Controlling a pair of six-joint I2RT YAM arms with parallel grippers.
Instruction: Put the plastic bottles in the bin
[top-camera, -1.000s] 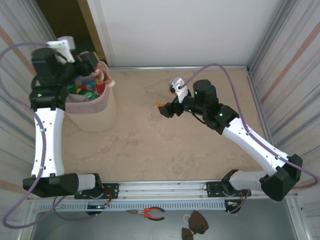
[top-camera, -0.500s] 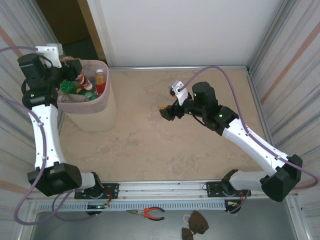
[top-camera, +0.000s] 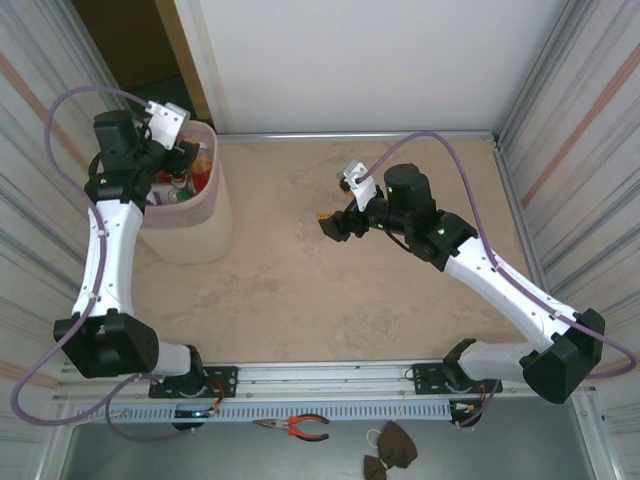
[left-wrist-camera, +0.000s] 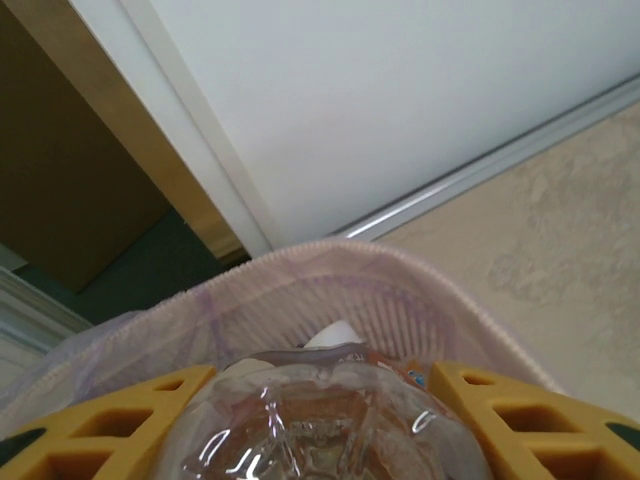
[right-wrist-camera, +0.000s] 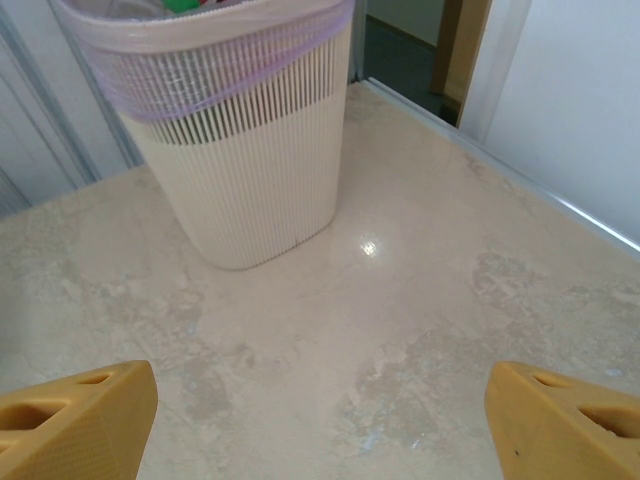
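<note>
My left gripper holds the clear plastic bottle (left-wrist-camera: 320, 420) inside the bin's bag-covered rim, above other bottles. It will next move down into the bin's opening (left-wrist-camera: 365, 345) and release the bottle there.
The bin (top-camera: 190, 225), beige and ribbed with a pink bag over its rim, stands at the table's far left corner. My left gripper (top-camera: 178, 160) hangs over its mouth, shut on a clear plastic bottle (left-wrist-camera: 320, 420) held between the yellow fingers (left-wrist-camera: 100, 425), with the bag-covered rim (left-wrist-camera: 350, 258) just beyond. Other bottles (top-camera: 203, 165) lie inside the bin, and a green one (right-wrist-camera: 180, 5) peeks over the top. My right gripper (top-camera: 335, 222) hovers open and empty above mid-table, facing the bin (right-wrist-camera: 240, 150).
Corrugated metal walls close both sides, and a white wall stands at the back. A dark doorway gap (top-camera: 150, 50) lies behind the bin. Pliers (top-camera: 298, 427) and a brown object (top-camera: 390, 450) lie on the shelf in front of the arm bases.
The left arm has come down lower over the bin's mouth with the bottle. The right arm has barely moved.
</note>
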